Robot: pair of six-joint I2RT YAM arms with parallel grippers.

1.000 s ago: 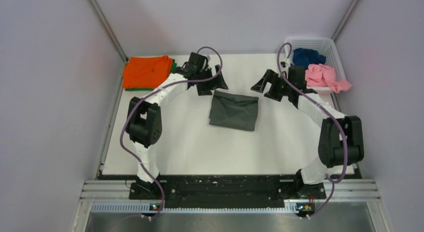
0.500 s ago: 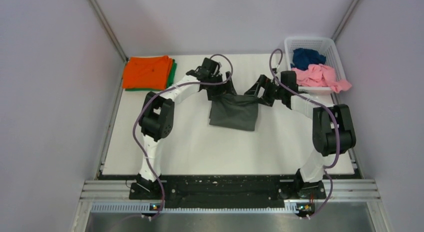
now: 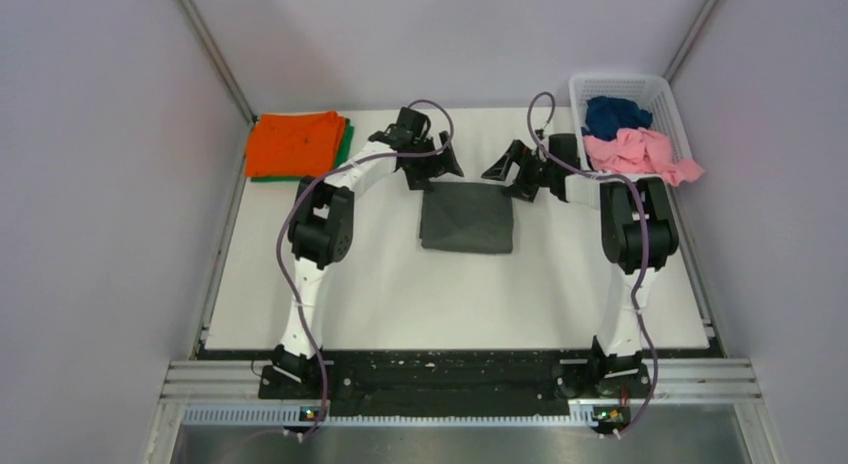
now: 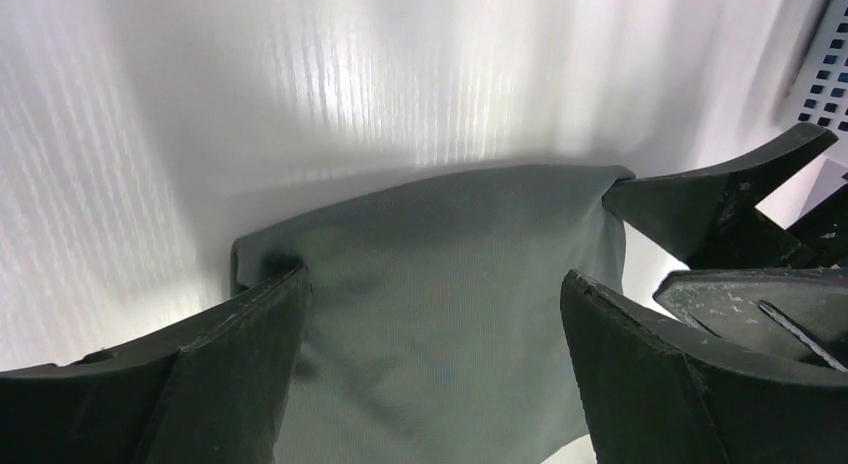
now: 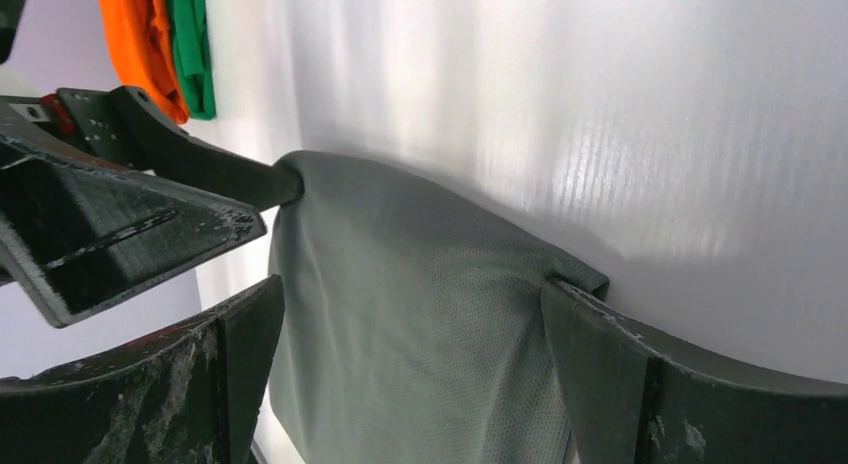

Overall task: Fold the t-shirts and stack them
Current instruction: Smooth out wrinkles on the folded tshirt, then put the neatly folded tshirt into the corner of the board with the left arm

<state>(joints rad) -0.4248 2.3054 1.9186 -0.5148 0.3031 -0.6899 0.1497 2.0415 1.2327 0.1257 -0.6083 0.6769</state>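
My left gripper's open fingers are above the far part of the dark grey t-shirt (image 3: 467, 217) (image 4: 435, 234). My left gripper next needs to lift and move back toward my base, then lower onto the t-shirt's left side and close.
The dark grey t-shirt (image 3: 467, 217) lies folded in a flat rectangle at the table's middle back. My left gripper (image 3: 433, 174) is open at its far left corner, and my right gripper (image 3: 510, 179) is open at its far right corner. In the left wrist view the grey shirt (image 4: 440, 284) lies between the wide-apart jaws of the left gripper (image 4: 435, 304). In the right wrist view the shirt (image 5: 410, 314) lies the same way between the jaws of the right gripper (image 5: 410, 324). An orange t-shirt (image 3: 295, 144) lies folded on a green one (image 3: 346, 139) at the back left.
A white lattice basket (image 3: 625, 87) at the back right holds a navy t-shirt (image 3: 612, 114) and a pink t-shirt (image 3: 640, 152) that hangs over its near rim. Grey walls close in the table on three sides.
Both grippers came in from the sides to the grey shirt's far corners. The shirt was skewed and now lies squarer and flatter.
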